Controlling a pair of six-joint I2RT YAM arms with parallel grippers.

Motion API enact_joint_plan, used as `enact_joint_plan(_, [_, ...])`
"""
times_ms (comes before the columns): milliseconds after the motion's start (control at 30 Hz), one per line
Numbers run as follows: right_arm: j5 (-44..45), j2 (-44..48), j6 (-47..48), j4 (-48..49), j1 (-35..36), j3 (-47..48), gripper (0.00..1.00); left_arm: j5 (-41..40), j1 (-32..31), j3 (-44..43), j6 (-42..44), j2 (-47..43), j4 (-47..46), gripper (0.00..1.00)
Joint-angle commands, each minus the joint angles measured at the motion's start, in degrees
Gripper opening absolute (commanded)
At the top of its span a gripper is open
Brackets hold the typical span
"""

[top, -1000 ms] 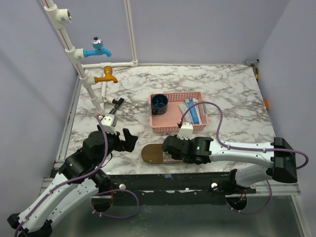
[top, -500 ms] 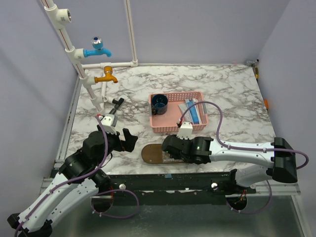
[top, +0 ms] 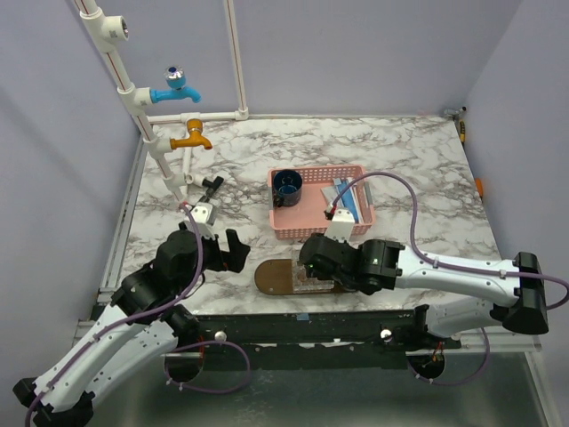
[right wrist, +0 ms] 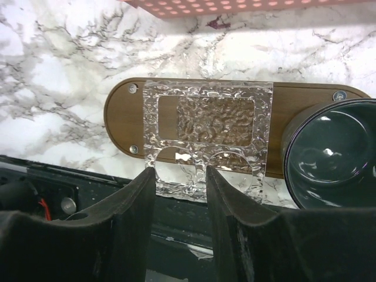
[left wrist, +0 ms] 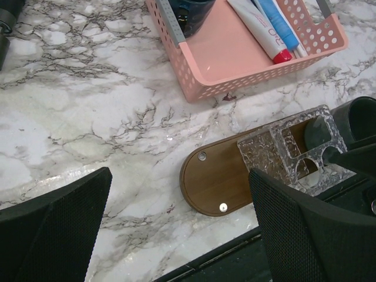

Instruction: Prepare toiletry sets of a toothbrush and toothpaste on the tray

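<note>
The dark blue cup is farther outward, so my left gripper should next move outward and down onto the cup's rim facing the toothpaste, where the bottom of the basket is clear.
The dark wooden tray [right wrist: 120, 111] [top: 274, 277] lies at the table's near edge. A clear textured holder [right wrist: 205, 126] rests flat on it, with a dark cup [right wrist: 329, 153] beside that. My right gripper [right wrist: 180, 173] [top: 311, 267] hovers over the tray, jaws apart, nothing between them; the holder's near edge lies just past its tips. The toothpaste [left wrist: 261, 32], white with a red cap, and a blue tube [left wrist: 279, 20] lie in the pink basket [left wrist: 235, 64]. My left gripper [left wrist: 179, 176] [top: 233, 252] is wide open and empty above bare marble, left of the tray.
The pink basket [top: 320, 218] sits just behind the tray and also holds a dark blue cup [top: 287, 185]. White pipes with a blue tap [top: 173, 89] and an orange tap [top: 191, 138] stand at the back left. The table's front edge runs right beside the tray.
My right gripper's jaws have spread apart over the clear holder, and the arm has lifted and shifted slightly right. The left arm has edged forward toward the tray.
</note>
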State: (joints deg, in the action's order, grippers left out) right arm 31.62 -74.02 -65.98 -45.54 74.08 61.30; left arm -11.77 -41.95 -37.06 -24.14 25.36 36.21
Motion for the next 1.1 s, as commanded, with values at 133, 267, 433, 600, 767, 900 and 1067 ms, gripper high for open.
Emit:
enact_joint_plan(133, [3.8,2.06,4.16,-4.78,0.42,4.62,0.44,7.67,0.33,-6.6,1.15,8.76,0.28,0.99])
enact_joint_plan(267, [2.22,2.86,7.49,-4.63,0.45,5.59,0.44,9.24,0.45,-10.41,2.39,13.88,-1.45,0.99])
enact_joint_plan(433, [2.89,4.23,9.49,-6.14,0.28,6.02,0.46,11.19,0.47,-15.26,4.42,21.59,-3.09,0.99])
enact_joint_plan(600, [2.41,5.48,12.4,-6.56,-1.74,5.65,0.47,14.47,0.9,-20.65,6.65,30.42,-4.68,0.99])
enact_joint_plan(767, [0.83,7.0,15.73,-5.63,-5.27,3.48,0.47,16.67,2.02,-27.42,9.39,39.78,-6.27,0.99])
enact_joint_plan(900, [-2.62,8.13,18.59,-3.45,-10.17,0.85,0.47,17.64,2.44,-33.54,10.69,47.29,-6.05,0.97])
enact_joint_plan(1067, [-5.61,8.35,21.47,-0.91,-14.22,-0.47,0.47,19.31,2.66,-40.64,10.13,55.96,-5.64,0.95])
